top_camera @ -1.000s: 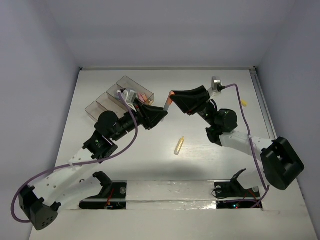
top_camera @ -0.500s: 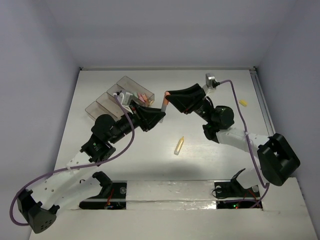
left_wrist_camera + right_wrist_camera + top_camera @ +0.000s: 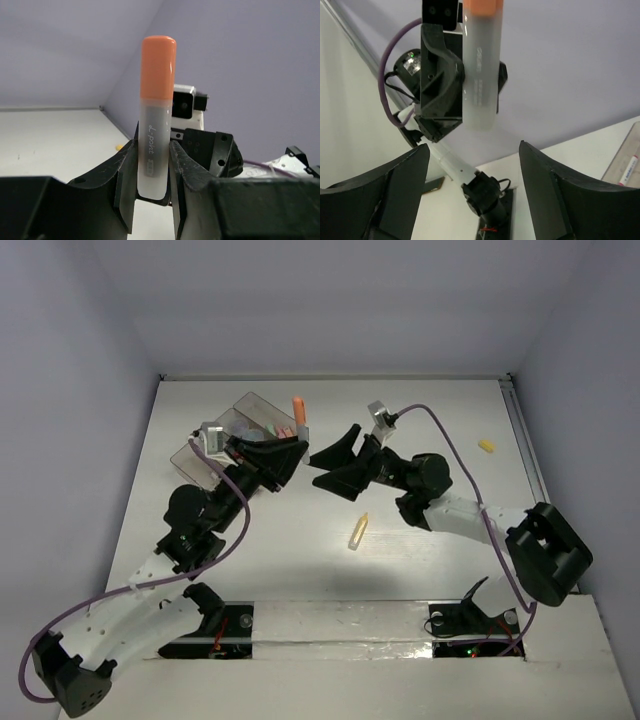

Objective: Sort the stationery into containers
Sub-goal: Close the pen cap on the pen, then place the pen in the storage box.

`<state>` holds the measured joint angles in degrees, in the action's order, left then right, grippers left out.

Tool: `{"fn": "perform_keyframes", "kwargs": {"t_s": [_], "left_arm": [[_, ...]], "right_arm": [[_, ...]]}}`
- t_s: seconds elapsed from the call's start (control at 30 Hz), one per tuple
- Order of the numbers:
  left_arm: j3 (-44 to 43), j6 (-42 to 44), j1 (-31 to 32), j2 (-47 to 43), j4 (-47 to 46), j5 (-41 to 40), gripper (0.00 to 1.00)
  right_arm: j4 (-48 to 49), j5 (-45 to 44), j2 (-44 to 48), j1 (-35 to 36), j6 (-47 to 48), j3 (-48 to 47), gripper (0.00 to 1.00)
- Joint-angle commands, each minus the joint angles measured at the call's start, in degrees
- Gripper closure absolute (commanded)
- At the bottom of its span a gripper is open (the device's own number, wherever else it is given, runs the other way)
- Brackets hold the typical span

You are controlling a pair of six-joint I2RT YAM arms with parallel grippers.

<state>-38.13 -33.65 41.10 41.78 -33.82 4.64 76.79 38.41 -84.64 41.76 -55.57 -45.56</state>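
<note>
Only my left gripper holds the stick, so next it will swing over the containers, tilt its fingers down and lower the stick inside.
An orange-capped stick with a frosted white body (image 3: 298,412) stands upright in my left gripper (image 3: 287,446), which is shut on its lower half. The left wrist view shows the stick (image 3: 155,112) pinched between both fingers of that gripper (image 3: 152,172). My right gripper (image 3: 333,466) hangs open just right of it, holding nothing. Its wrist view looks up at the stick (image 3: 482,75) beyond its spread fingers (image 3: 472,150). The containers (image 3: 188,454) lie behind the left gripper with several coloured sticks inside. A yellow stick (image 3: 358,531) lies on the table.
A small yellow piece (image 3: 487,446) lies near the table's right edge. The right wrist view catches a container's edge (image 3: 623,159) with a pink-tipped white pen (image 3: 629,168) in it. Both arm bases stand along the near edge.
The right gripper has opened and let go of the orange-capped stick, now held by the left gripper alone. The left gripper has swung left toward the containers, and the right gripper has followed leftward.
</note>
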Motion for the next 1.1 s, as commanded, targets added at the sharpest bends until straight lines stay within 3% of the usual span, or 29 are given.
{"fn": "perform_keyframes", "kwargs": {"t_s": [0.0, 0.17, 0.23, 0.37, 0.6, 0.7, 1.07], "left_arm": [[1.48, -0.8, -0.23, -1.35, -5.55, -4.02, 1.0], [2.62, -2.12, -0.23, -1.26, -1.53, -14.27, 1.0], [2.36, -2.73, -0.76, -1.0, 0.24, -18.07, 1.0], [-1.41, -7.82, -4.44, 3.55, 12.25, -29.49, 1.0], [3.14, -19.6, -20.15, 10.68, 11.94, -23.11, 1.0], [5.6, -21.89, -24.13, 13.85, 10.19, -19.16, 1.0], [5.79, -22.43, -30.29, 24.39, 10.53, -20.73, 1.0]], "right_arm": [[1.86, 0.35, 3.25, -0.88, 0.46, 1.43, 0.17], [0.29, -0.97, 7.9, -2.99, 0.81, 4.16, 0.06], [-2.95, -1.15, 10.79, -3.0, 2.57, 5.39, 0.06], [-11.12, -3.16, 16.16, -3.0, 7.56, 10.13, 0.06], [-35.72, -8.7, 29.69, -3.0, 17.5, 15.06, 0.06], [-46.1, -13.0, 35.22, -3.0, 21.2, 14.98, 0.06], [-57.9, -18.9, 40.69, -3.0, 24.28, 14.89, 0.06]]}}
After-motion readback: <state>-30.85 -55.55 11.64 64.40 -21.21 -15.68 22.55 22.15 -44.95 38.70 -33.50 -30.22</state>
